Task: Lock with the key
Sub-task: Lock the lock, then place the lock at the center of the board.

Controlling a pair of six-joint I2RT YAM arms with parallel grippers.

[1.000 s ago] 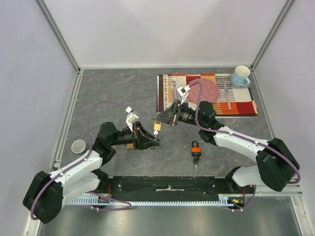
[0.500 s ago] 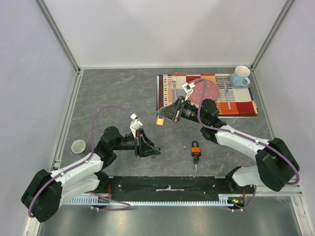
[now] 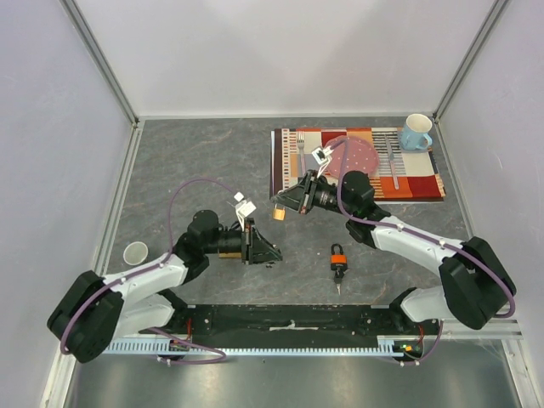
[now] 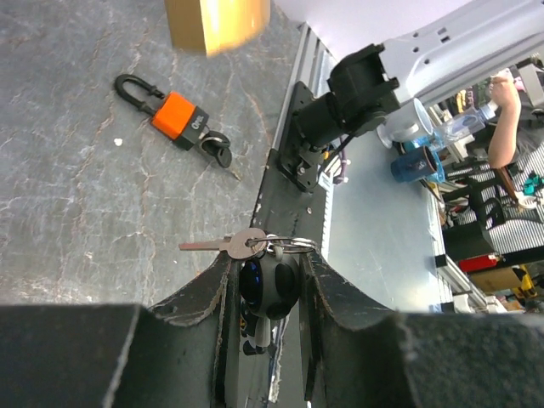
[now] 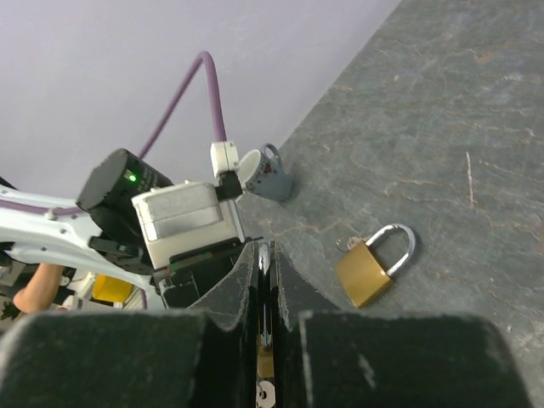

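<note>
The black fob (image 4: pixel 269 286) comes free beside the second brass padlock next, as my left gripper tilts downward and lowers there, since that tabletop lies bare.
My left gripper (image 3: pixel 263 250) is shut on a black fob (image 4: pixel 269 286). A ring on the fob carries a silver key (image 4: pixel 216 245), which points to the back. My right gripper (image 3: pixel 286 202) is shut on the steel shackle (image 5: pixel 265 316) of a brass padlock (image 3: pixel 279 213) and holds it above the table, just beyond and right of the key. That padlock shows as a blurred brass block (image 4: pixel 218 22) at the top of the left wrist view. The two grippers face each other with a short gap between key and lock.
An orange padlock (image 3: pixel 338 254) with a key in it lies right of the left gripper. A second brass padlock (image 5: pixel 371 267) lies on the table by the left wrist. A placemat (image 3: pixel 425 185) with plate, cutlery and blue mug (image 3: pixel 416 133) sits back right. A small cup (image 3: pixel 134 252) stands at left.
The key and held padlock, close together a second ago, have drawn apart. The right gripper lifted the padlock back and right. The left gripper shifted right and toward the near edge.
</note>
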